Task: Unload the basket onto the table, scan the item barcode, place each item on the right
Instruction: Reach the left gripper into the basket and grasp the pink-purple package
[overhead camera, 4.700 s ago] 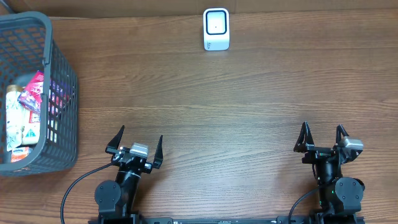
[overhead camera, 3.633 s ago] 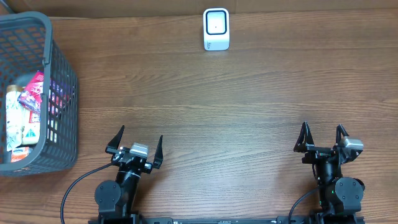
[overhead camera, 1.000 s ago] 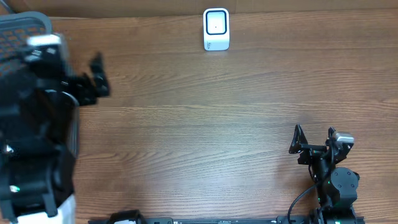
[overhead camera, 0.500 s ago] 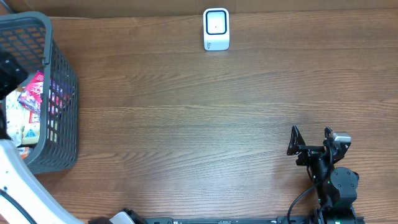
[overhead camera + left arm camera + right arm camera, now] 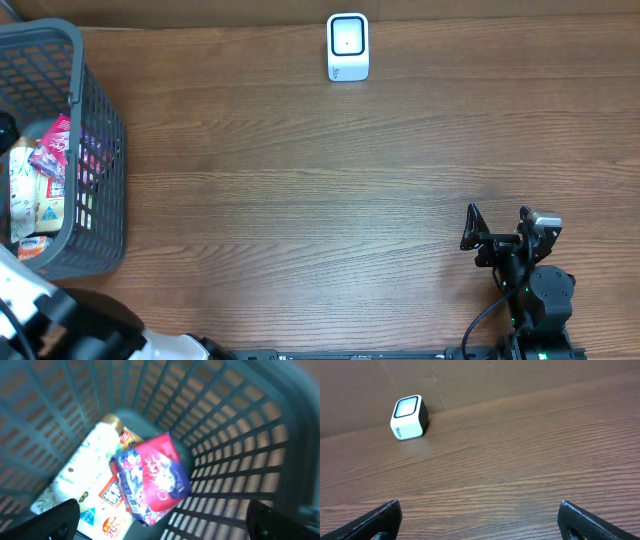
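Observation:
My open left gripper will go down into the basket (image 5: 95, 150) onto the pink packet's flowered edge (image 5: 41, 163), because that edge lies uncovered on top of the white packet.
A dark grey mesh basket (image 5: 95, 150) at the table's left edge holds several packets. On top lies a pink packet (image 5: 155, 477), partly over a white packet (image 5: 80, 485); the pink packet (image 5: 55, 145) also shows from overhead. My left gripper (image 5: 162, 521) hangs open above the basket's inside, fingers wide apart, touching nothing. The white barcode scanner (image 5: 347, 47) stands at the table's far edge, its window facing up and forward; the right wrist sees the scanner (image 5: 409, 410) far ahead on the left. My right gripper (image 5: 497, 226) rests open and empty at the front right.
The left arm (image 5: 50, 315) reaches in from the bottom left corner toward the basket. Brown wood table (image 5: 320, 180) lies between basket, scanner and right arm. A cardboard wall (image 5: 520, 375) backs the far edge behind the scanner.
The left arm has swung from the table's front to over the basket, its gripper now at the frame's left edge. The right gripper has turned slightly to the left.

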{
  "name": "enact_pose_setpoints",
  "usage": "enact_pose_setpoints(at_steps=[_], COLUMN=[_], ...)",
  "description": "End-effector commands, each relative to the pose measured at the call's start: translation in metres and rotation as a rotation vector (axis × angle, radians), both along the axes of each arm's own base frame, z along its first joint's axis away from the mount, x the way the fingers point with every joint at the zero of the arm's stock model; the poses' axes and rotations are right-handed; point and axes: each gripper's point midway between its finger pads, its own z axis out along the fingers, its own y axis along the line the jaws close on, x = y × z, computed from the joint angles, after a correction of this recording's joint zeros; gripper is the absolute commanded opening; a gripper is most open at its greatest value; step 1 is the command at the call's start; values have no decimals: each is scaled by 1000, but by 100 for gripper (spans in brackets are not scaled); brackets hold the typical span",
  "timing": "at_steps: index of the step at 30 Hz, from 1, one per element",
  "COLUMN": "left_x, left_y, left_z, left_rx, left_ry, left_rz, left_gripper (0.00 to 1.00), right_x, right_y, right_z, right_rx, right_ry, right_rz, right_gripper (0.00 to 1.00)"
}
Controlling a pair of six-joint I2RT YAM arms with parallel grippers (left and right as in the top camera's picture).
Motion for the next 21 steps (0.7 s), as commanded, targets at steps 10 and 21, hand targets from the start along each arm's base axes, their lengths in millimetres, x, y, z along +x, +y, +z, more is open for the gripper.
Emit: enact_pose_setpoints(at_steps=[10, 21], left_x=[25, 43], left_y=[31, 32], left_z=[-104, -173], left_rx=[-103, -187], left_ry=[134, 199], left_rz=[-65, -92], left_gripper=[100, 99], right_x=[0, 0], right_y=[2, 1], right_z=[-4, -12], right_rx=[3, -1], right_ry=[6, 41], right_rz=[9, 2], right_gripper=[100, 100])
